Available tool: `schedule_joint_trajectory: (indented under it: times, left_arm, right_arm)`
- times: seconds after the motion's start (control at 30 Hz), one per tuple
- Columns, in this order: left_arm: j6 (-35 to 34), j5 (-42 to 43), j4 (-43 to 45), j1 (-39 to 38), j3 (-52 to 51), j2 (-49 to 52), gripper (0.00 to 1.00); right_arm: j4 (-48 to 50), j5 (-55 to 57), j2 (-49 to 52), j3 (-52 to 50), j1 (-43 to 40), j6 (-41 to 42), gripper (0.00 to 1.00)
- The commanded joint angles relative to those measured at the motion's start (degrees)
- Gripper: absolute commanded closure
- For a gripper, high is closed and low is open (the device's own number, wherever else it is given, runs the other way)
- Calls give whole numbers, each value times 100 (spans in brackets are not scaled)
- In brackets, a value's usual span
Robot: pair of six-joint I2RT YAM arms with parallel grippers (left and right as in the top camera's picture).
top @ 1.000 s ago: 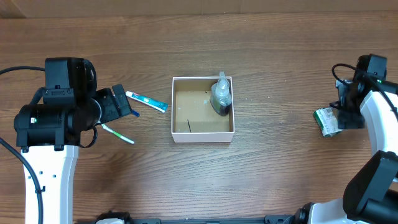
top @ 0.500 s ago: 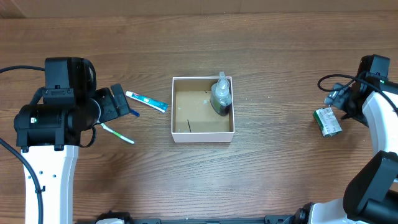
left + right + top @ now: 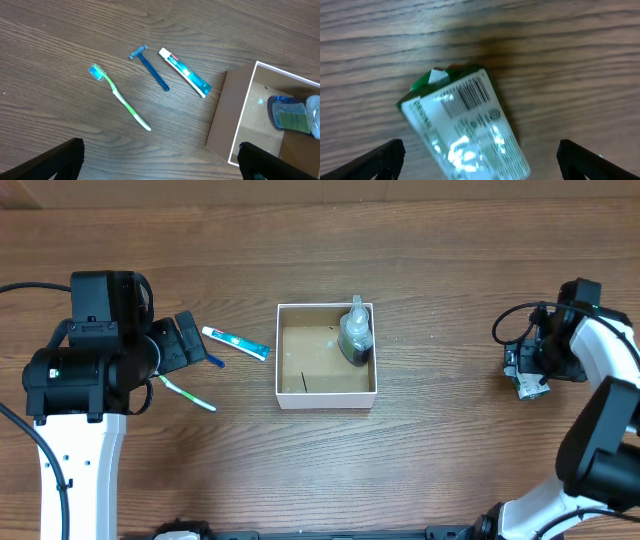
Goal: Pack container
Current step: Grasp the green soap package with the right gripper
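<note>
The packet lies crooked below, between the open fingers of my right gripper. Next I will lower them until they are on either side of the green-and-white packet (image 3: 529, 387) (image 3: 467, 129), then close them.
The container (image 3: 326, 401), a square white-walled box with a brown inside, sits mid-table and holds a clear bottle (image 3: 355, 333) in its back right corner. A toothpaste tube (image 3: 236, 343) and a green toothbrush (image 3: 190, 394) lie to its left. My left gripper (image 3: 185, 345) is open above them. The left wrist view shows the toothbrush (image 3: 119, 96), a blue razor (image 3: 150, 68), the tube (image 3: 185, 79), the container (image 3: 235, 125) and the bottle (image 3: 292, 116), with my open fingers (image 3: 160, 162) apart from all of them. My right gripper (image 3: 531, 363) is open over a green-and-white packet (image 3: 529, 387), which lies between the fingers (image 3: 480, 162) in the right wrist view (image 3: 465, 125).
The table is bare brown wood. The right arm's cable (image 3: 510, 325) loops out to the left of its wrist. The table's far edge (image 3: 320, 202) runs along the top of the overhead view.
My right gripper has moved down and come over the green-and-white packet, which has hardly shifted. The left arm and the items by the container have not moved.
</note>
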Motion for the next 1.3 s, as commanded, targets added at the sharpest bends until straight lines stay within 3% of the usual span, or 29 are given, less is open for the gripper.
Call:
schedule_joint_trajectory:
  times: [0.0, 0.4, 0.63, 1.03, 1.27]
  left_arm:
    - [114, -98, 4, 24, 129, 26, 0]
    - [116, -98, -37, 24, 129, 24, 0]
    - [116, -101, -35, 24, 129, 24, 0]
    - [116, -98, -55, 24, 129, 24, 0]
    - [116, -101, -57, 24, 129, 24, 0]
  right_arm:
    - [151, -79, 120, 83, -33, -149, 0]
    - [210, -566, 684, 81, -31, -269, 2]
    - [83, -479, 682, 81, -31, -267, 20]
    - [109, -544, 682, 83, -31, -111, 36]
    - [157, -697, 682, 83, -31, -87, 54]
